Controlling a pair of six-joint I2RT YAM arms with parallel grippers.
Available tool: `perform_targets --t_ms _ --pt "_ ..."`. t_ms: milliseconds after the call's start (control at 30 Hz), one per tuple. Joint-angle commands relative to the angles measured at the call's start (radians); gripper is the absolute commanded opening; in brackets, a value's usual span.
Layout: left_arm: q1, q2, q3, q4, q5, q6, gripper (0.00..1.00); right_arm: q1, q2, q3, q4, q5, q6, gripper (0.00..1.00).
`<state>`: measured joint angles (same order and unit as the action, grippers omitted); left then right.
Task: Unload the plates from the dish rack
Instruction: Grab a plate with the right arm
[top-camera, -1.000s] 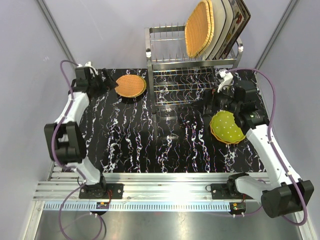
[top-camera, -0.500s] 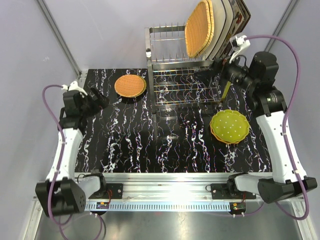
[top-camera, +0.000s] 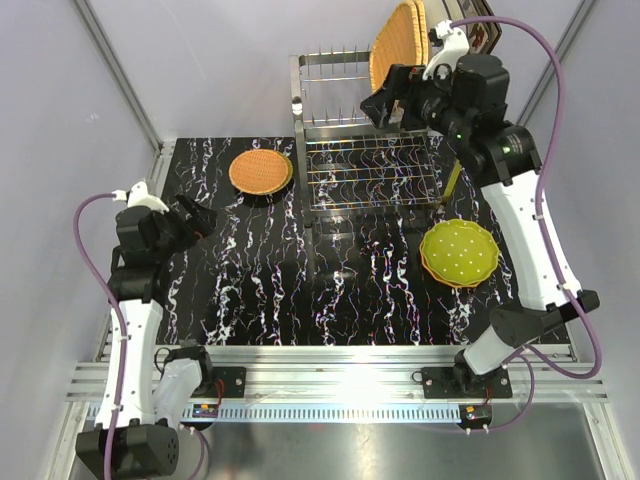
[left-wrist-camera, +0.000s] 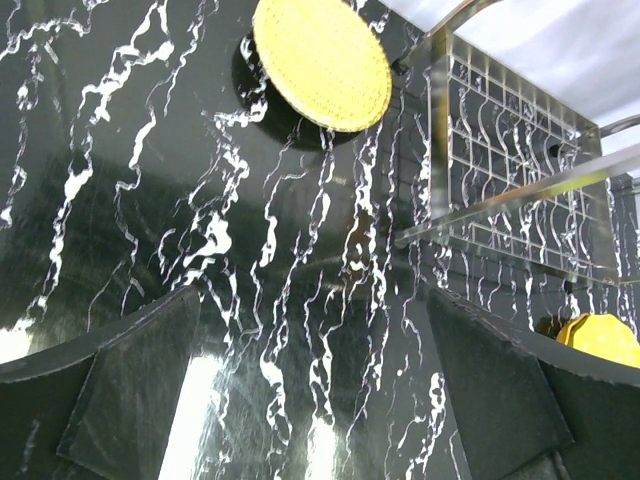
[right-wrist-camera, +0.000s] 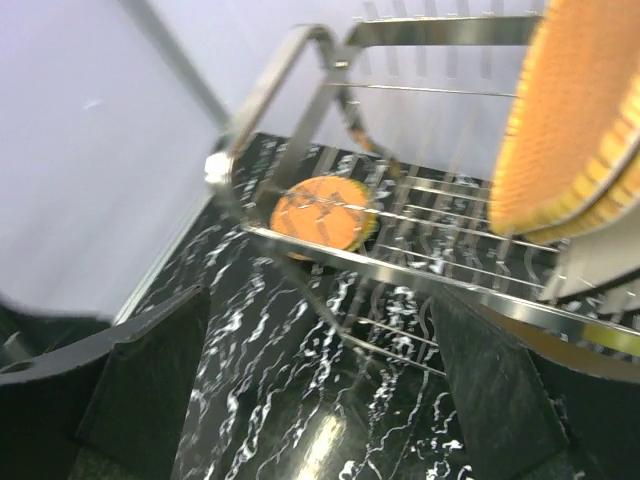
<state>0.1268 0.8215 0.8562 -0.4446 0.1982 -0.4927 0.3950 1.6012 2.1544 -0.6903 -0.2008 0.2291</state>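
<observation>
The upright orange plate's near rim (top-camera: 416, 56) (right-wrist-camera: 606, 168) stands outward of the robot's right gripper, to its right in the wrist view, so the gripper will turn and reach that way to straddle it.
The dish rack (top-camera: 365, 150) stands at the back of the table. An orange woven plate (top-camera: 393, 45) stands upright in its top prongs; the plates behind it are mostly hidden by my right arm. My right gripper (top-camera: 385, 100) hangs open and holds nothing, just in front of that plate (right-wrist-camera: 580, 110) and above the rack's top rail (right-wrist-camera: 400, 265). A round orange woven plate (top-camera: 261, 171) lies flat left of the rack. A lime-green dotted plate (top-camera: 458, 252) lies on the table at the right. My left gripper (top-camera: 195, 215) is open and holds nothing, low over the table's left side.
The black marbled table (top-camera: 260, 270) fills the workspace between pale walls. In the left wrist view the flat orange plate (left-wrist-camera: 320, 62) lies far ahead, with the rack's leg and shelf (left-wrist-camera: 520, 200) to the right. The rack's lower grid shelf (top-camera: 370, 175) holds nothing.
My right arm has risen from beside the lime-green plate to the rack's top, in front of the standing orange plate. The left arm has pulled back from the flat orange plate toward the near left.
</observation>
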Motion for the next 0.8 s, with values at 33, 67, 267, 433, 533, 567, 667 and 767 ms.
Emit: perform_targets --t_ms 33,67,267,433,533,567,667,767 --pt "0.005 -0.047 -0.039 -0.025 -0.026 0.019 0.99 0.054 0.031 0.070 0.006 0.335 0.007 1.00" --pt "0.004 -0.051 -0.043 -0.034 -0.028 0.020 0.99 0.064 0.043 0.081 0.009 0.354 0.003 1.00" --pt "0.005 -0.064 -0.063 -0.042 -0.028 0.014 0.99 0.070 0.074 0.087 0.029 0.452 0.010 1.00" --pt "0.005 -0.065 -0.065 -0.039 -0.034 0.016 0.99 0.070 0.098 0.116 0.025 0.485 0.053 1.00" --pt "0.004 -0.062 -0.065 -0.037 -0.037 0.016 0.99 0.070 0.120 0.133 0.026 0.503 0.059 1.00" --pt "0.004 -0.061 -0.066 -0.037 -0.040 0.016 0.99 0.070 0.127 0.136 0.026 0.508 0.061 0.99" --pt "0.005 -0.059 -0.066 -0.037 -0.045 0.017 0.99 0.070 0.146 0.150 0.028 0.517 0.073 0.99" --pt "0.005 -0.061 -0.066 -0.043 -0.051 0.023 0.99 0.068 0.164 0.163 0.026 0.529 0.084 0.98"
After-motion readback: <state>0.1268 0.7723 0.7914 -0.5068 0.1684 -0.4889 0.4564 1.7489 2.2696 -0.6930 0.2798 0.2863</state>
